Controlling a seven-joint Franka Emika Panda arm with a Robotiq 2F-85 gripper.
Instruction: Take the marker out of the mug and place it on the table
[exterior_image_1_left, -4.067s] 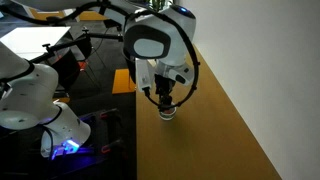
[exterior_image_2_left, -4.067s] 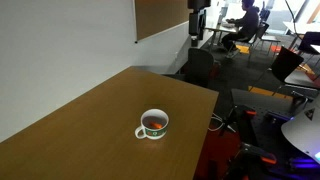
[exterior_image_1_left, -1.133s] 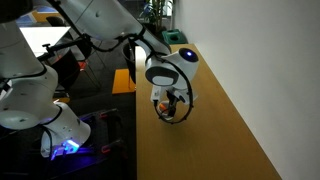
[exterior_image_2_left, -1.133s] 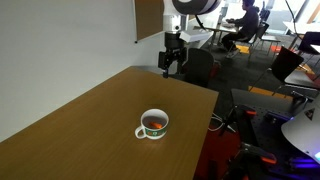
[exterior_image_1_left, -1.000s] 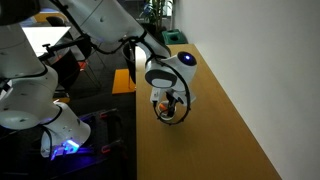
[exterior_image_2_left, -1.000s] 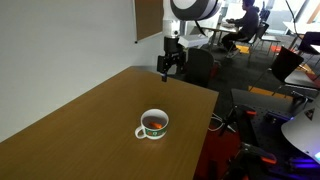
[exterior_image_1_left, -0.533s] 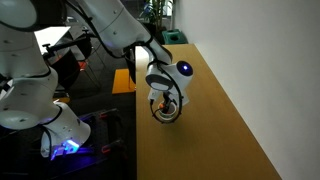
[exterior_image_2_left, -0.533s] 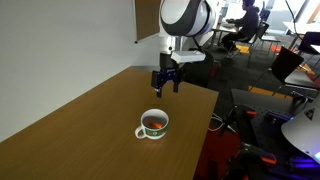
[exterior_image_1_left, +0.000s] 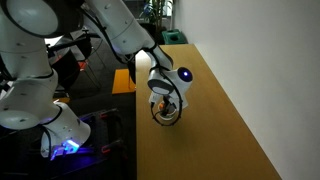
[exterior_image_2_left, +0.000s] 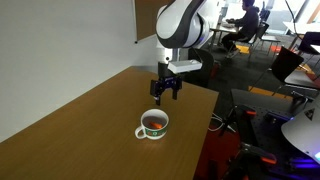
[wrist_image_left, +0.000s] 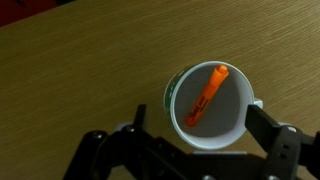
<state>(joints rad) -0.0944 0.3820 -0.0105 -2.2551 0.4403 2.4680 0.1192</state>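
My gripper shifts over the white mug next and lowers with open fingers astride the orange-red marker (exterior_image_2_left: 156, 125) (wrist_image_left: 207, 96), as that lies slanted inside, below my gripper.
The white mug (exterior_image_2_left: 152, 124) stands on the yellowish-brown table (exterior_image_2_left: 90, 135) near its edge. The orange-red marker (wrist_image_left: 207, 96) lies slanted inside the mug (wrist_image_left: 209, 108) in the wrist view; it shows as an orange spot (exterior_image_2_left: 154, 122) in an exterior view. My gripper (exterior_image_2_left: 164, 93) hangs open a little above the mug, slightly behind it. In the wrist view its two fingers (wrist_image_left: 200, 150) stand wide apart on either side of the mug's lower rim, empty. In an exterior view the gripper head (exterior_image_1_left: 166, 104) hides most of the mug.
The table edge (exterior_image_2_left: 205, 135) runs just beside the mug, with chairs, cables and a robot base (exterior_image_1_left: 45, 125) on the floor past it. A wall with a brown board (exterior_image_2_left: 160, 18) lies behind. Bare tabletop (wrist_image_left: 80, 70) surrounds the mug.
My gripper has come down and toward the mug from high at the back; half a second ago it was a bit higher. The mug and marker have not moved.
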